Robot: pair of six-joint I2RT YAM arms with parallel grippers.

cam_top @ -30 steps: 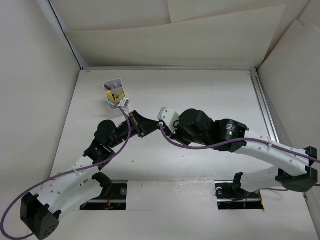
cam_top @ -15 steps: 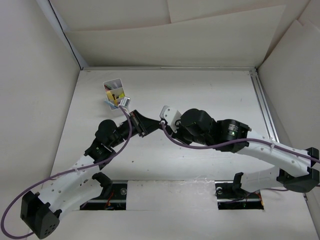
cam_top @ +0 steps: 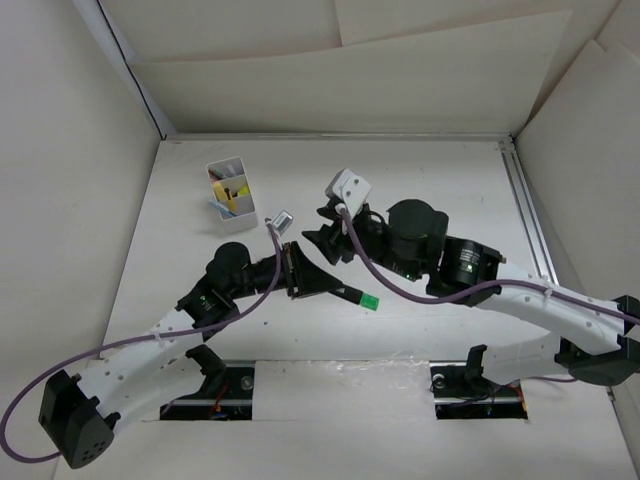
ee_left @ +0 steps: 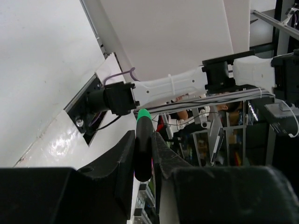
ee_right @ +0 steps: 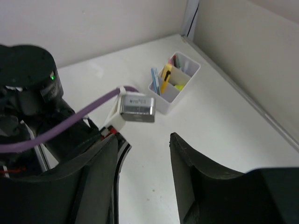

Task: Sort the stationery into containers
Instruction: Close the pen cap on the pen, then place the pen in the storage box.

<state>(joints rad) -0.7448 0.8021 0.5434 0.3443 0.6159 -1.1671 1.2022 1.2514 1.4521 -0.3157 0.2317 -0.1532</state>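
Observation:
A yellow highlighter lies in the container's middle compartment (cam_top: 235, 190), so my left gripper will swing outward and to the left in the top view next, over that compartment, and let go of the highlighter with the green end.
My left gripper (cam_top: 325, 287) is shut on a highlighter (cam_top: 358, 296) with a black body and a green end, which points right and toward the near edge. In the left wrist view the highlighter (ee_left: 143, 140) sits pinched between the fingers of the left gripper (ee_left: 144, 156). My right gripper (cam_top: 320, 238) hangs open just behind it, with nothing between its fingers. The right wrist view shows the right gripper (ee_right: 144, 140) over bare table. The white container (cam_top: 243, 212) stands at the back left, and in the right wrist view this container (ee_right: 170, 95) holds a yellow highlighter (ee_right: 166, 74) and thin pens (ee_right: 154, 77).
A metal rail (cam_top: 525, 215) runs along the table's right edge. White walls close the back and both sides. Two dark slots (cam_top: 225, 385) lie at the near edge by the arm bases. The left arm's wrist camera (ee_right: 137, 105) and purple cable sit close before my right fingers.
The right gripper has opened and pulled back and up. The left gripper has moved right and nearer, away from the container, and the green-ended highlighter now shows in it.

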